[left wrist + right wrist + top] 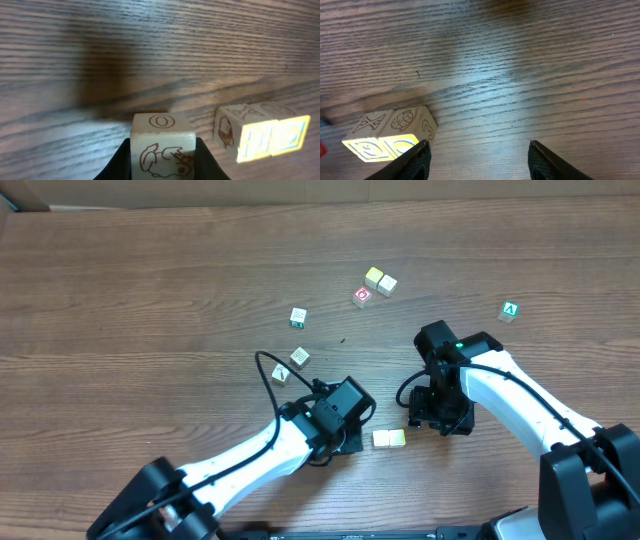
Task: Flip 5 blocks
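I will lower my left gripper next and release the pale block onto the bare wood (366, 443) (202, 125) beside the sunlit pair, just below the gripper's closed fingers.
My left gripper (162, 161) is shut on a pale block (162, 142) just above the table; the block's top shows an "O" and its near face a brown animal drawing. Two more blocks (260, 132) lie side by side just right of it, their near faces sunlit. In the overhead view the left gripper (350, 440) is hidden under its wrist, next to that pair (389, 438). My right gripper (477, 160) stands open and empty low over bare wood; the same pair (390, 134) lies just beyond its left fingertip (417, 157). From above, the right gripper (440, 418) is right of the pair.
Other pale blocks lie at the middle (298, 316), (299, 357), (281, 374), and a touching pair (380, 280) sits farther back. A red-faced cube (362, 297) sits beside that pair, and a green "A" cube (510, 311) lies at the right.
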